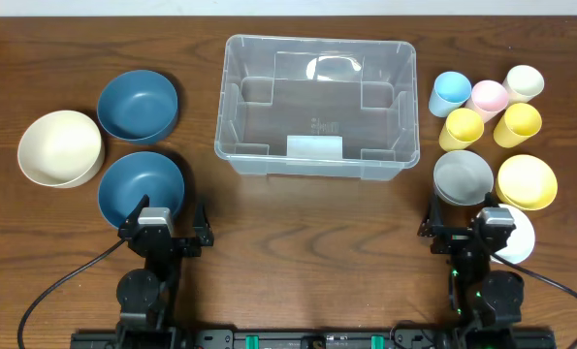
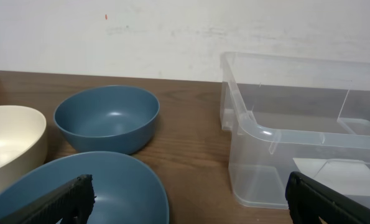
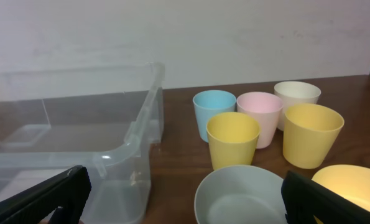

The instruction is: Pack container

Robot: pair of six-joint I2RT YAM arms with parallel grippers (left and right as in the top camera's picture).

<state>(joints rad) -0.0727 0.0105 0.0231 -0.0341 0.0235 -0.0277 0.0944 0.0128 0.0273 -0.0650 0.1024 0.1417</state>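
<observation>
My right gripper should next go up, tilt downward and come down onto the white bowl's rim facing away from the container, because that bowl is partly under my gripper.
The container, a large clear bin, stands open and empty at the middle back of the table. It fills the right side of the left wrist view and the left side of the right wrist view. My left gripper rests near the front edge, left of the bin, open with nothing between its fingers. A blue bowl lies just under and ahead of it. Over on the right near the front, my right gripper is open and empty too, with a grey bowl right before it.
Left of the bin sit a second blue bowl and a cream bowl. To its right are several cups, light blue, pink, cream and two yellow, plus a yellow bowl and a white bowl.
</observation>
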